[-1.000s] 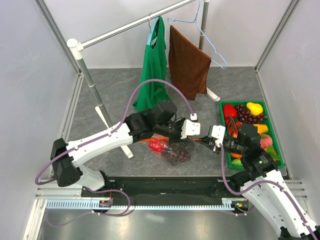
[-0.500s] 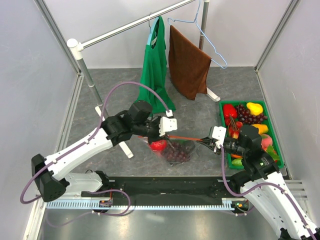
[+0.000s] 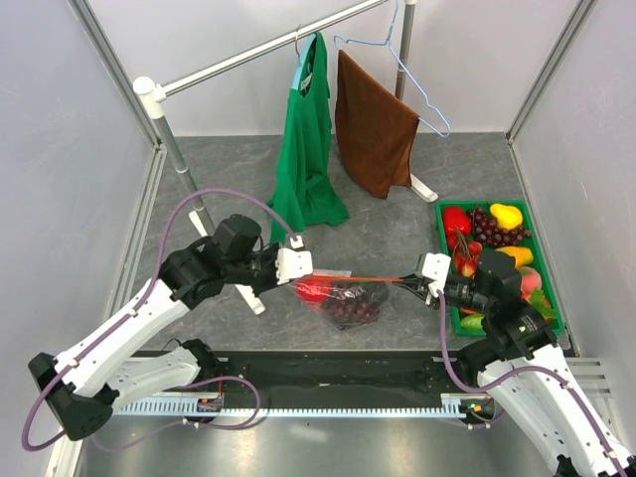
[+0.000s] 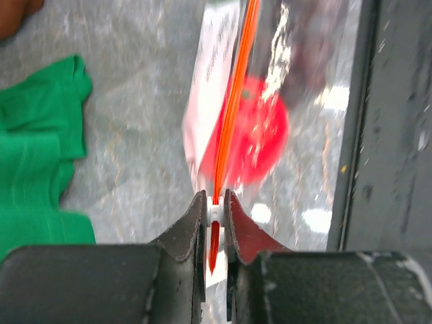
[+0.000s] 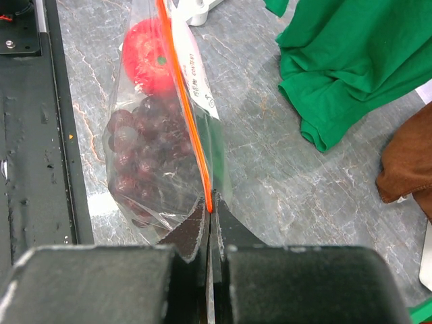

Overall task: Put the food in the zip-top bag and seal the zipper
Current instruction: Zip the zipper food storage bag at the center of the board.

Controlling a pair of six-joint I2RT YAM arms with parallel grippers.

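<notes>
My left gripper moves to the left in the top view next, opening off the small whitish zipper tab [image 4: 214, 210], since my right gripper holds the zipper's other end.
The clear zip-top bag [image 3: 360, 296] hangs stretched between my two grippers just above the table. Its orange-red zipper [image 3: 358, 277] runs taut from left to right. Inside are a red apple [image 3: 313, 290] and dark purple grapes [image 3: 348, 310]. My left gripper [image 3: 301, 265] is shut on the small whitish zipper tab [image 4: 214, 210] at the bag's left end; the zipper [image 4: 235, 101] and apple [image 4: 260, 138] show beyond it. My right gripper [image 3: 419, 279] is shut on the zipper's right end [image 5: 210, 196]. The right wrist view shows the grapes [image 5: 145, 162], the apple [image 5: 145, 57] and the zipper [image 5: 185, 108].
A green tray [image 3: 497, 203] of toy fruits stands at the right, beside my right arm. A green shirt [image 3: 308, 149] and a brown cloth [image 3: 373, 129] hang from a rack whose pole [image 3: 184, 174] stands behind my left arm. A black strip [image 3: 328, 373] runs along the near edge.
My left gripper has slid leftward along the zipper, from close to the right gripper to the bag's left end. The right gripper has held its place.
</notes>
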